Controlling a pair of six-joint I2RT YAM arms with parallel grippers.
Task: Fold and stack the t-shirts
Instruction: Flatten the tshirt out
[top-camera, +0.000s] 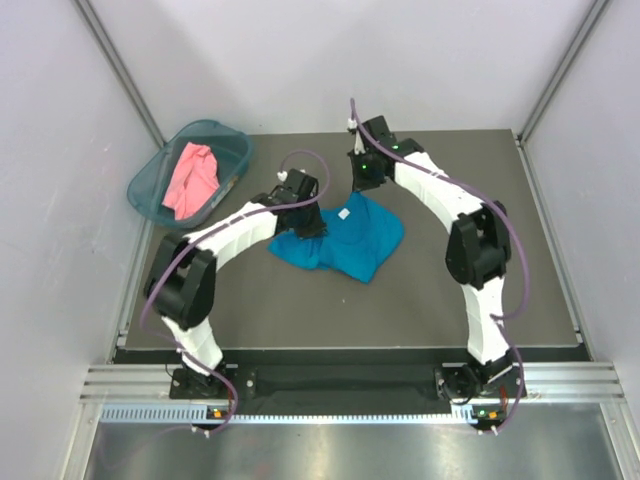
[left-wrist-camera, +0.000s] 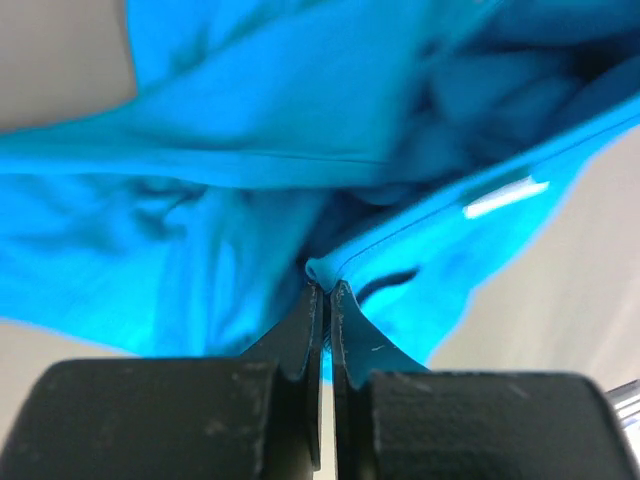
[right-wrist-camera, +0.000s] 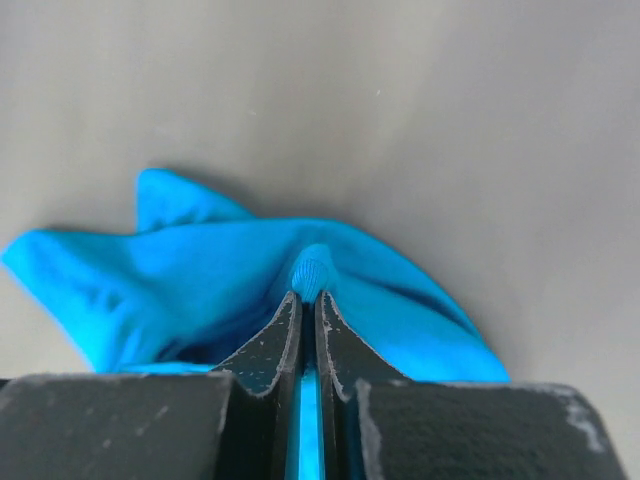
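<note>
My right gripper needs to lift the shirt's pinched fold (top-camera: 356, 193) (right-wrist-camera: 312, 279) off the table and then let go, because my left gripper is also holding the shirt by a hem fold.
The teal-blue t-shirt (top-camera: 345, 240) lies bunched on the dark table (top-camera: 400, 300) between both arms. My left gripper (top-camera: 306, 226) is at its left edge, shut on a hem fold of the cloth (left-wrist-camera: 322, 268), which fills the left wrist view. My right gripper (top-camera: 362, 186) is at the shirt's far edge, shut on a pinched ridge of the same shirt (right-wrist-camera: 312, 270). The salmon-pink t-shirt (top-camera: 192, 180) lies crumpled in the teal basket (top-camera: 150, 180) at the back left.
The basket stands at the table's back left corner, against the walls. Grey walls (top-camera: 60, 200) and metal frame posts enclose the table on three sides. A metal rail (top-camera: 340, 385) runs along the near edge by the arm bases.
</note>
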